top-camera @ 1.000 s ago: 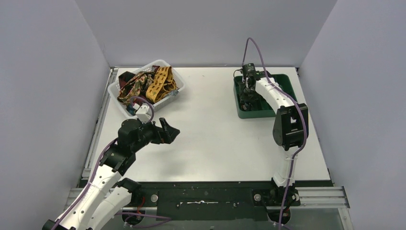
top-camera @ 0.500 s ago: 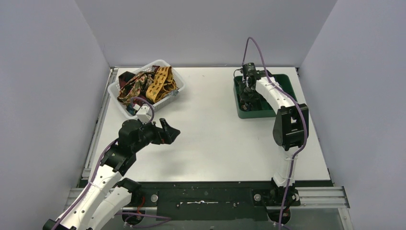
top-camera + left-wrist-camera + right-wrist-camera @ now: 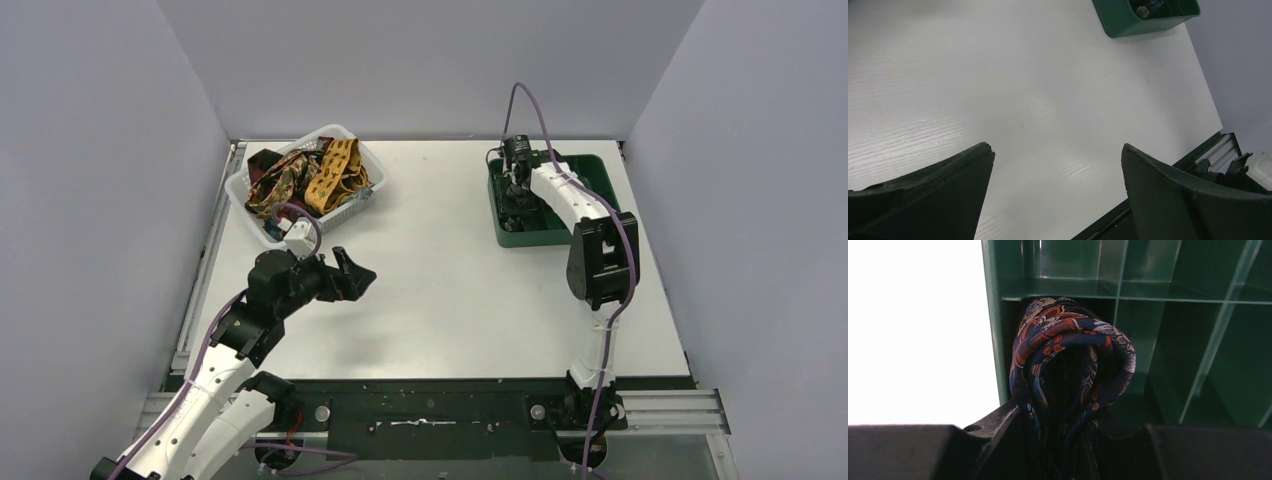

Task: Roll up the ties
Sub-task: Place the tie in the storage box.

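The tie already fits between the section's sides, so my right gripper should ease down next into the tray's near corner section (image 3: 513, 223) directly below it and release the tie.
A rolled dark floral tie (image 3: 1068, 360) sits between my right gripper's jaws (image 3: 1073, 435), which are shut on it over a left compartment of the green divided tray (image 3: 993, 315). In the top view my right gripper (image 3: 517, 190) reaches down into that green tray (image 3: 600, 175) at the back right. Several loose ties (image 3: 305, 180), mustard-yellow, dark red and patterned, lie heaped in a white basket (image 3: 243, 200) at the back left. My left gripper (image 3: 352, 274) is open and empty, hovering above the bare table (image 3: 1048, 90) in front of the basket.
The green tray has several compartments (image 3: 1148, 340) separated by thin walls. It also shows in the left wrist view (image 3: 1128, 20). Purple cables (image 3: 530, 100) loop above the right arm. The table's black front edge (image 3: 430, 385) runs along the bottom.
My right arm has shifted very slightly left over the green tray, still holding the rolled tie. My left arm has barely moved.
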